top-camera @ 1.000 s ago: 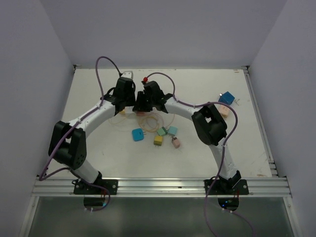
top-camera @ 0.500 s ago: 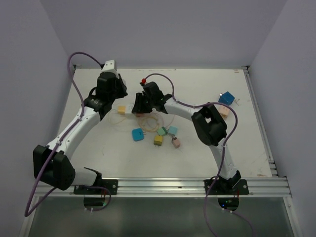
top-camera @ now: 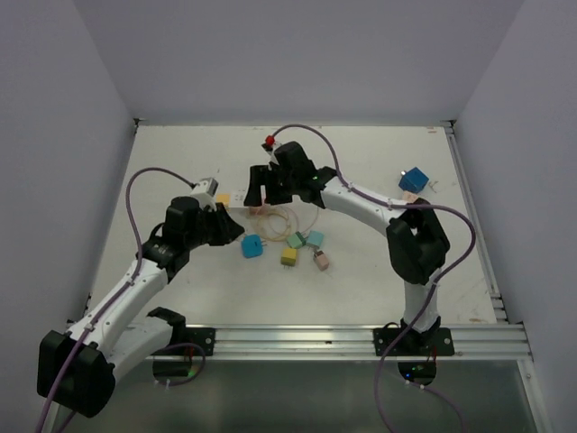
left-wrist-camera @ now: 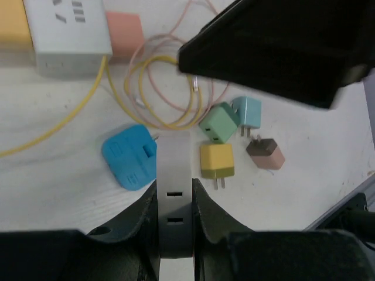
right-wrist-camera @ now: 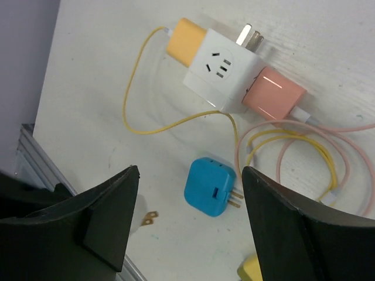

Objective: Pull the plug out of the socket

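Note:
I will move my left gripper down next and pull the white plug (left-wrist-camera: pixel 174 170) back onto the bare table on the near side of the blue plug, because the plug is clear of the socket.
The white socket cube (right-wrist-camera: pixel 221 73) lies on the table with an orange-yellow plug (right-wrist-camera: pixel 184 38) and a pink plug (right-wrist-camera: pixel 274 96) still in its sides. In the top view the socket (top-camera: pixel 237 196) sits just left of my right gripper (top-camera: pixel 261 185). That right gripper (right-wrist-camera: pixel 188 175) hangs open above the table, holding nothing. My left gripper (left-wrist-camera: pixel 174 187) is shut on a white plug (left-wrist-camera: pixel 174 170) with two slots in its face. Its brass prongs (right-wrist-camera: pixel 143 218) show free of the socket, and the left gripper (top-camera: pixel 233 227) holds it apart from the cube.
A blue plug (top-camera: pixel 251 245) lies loose beside the left gripper. Green (left-wrist-camera: pixel 218 123), teal (left-wrist-camera: pixel 247 112), yellow (left-wrist-camera: pixel 217 161) and brown-pink (left-wrist-camera: pixel 265 153) plugs lie to its right. Yellow and pink cables (right-wrist-camera: pixel 304 152) coil by the socket. A blue cube (top-camera: pixel 414 179) stands back right.
The left arm has swung back from the socket toward the near left, carrying the white plug. The right gripper has opened and let go of the socket.

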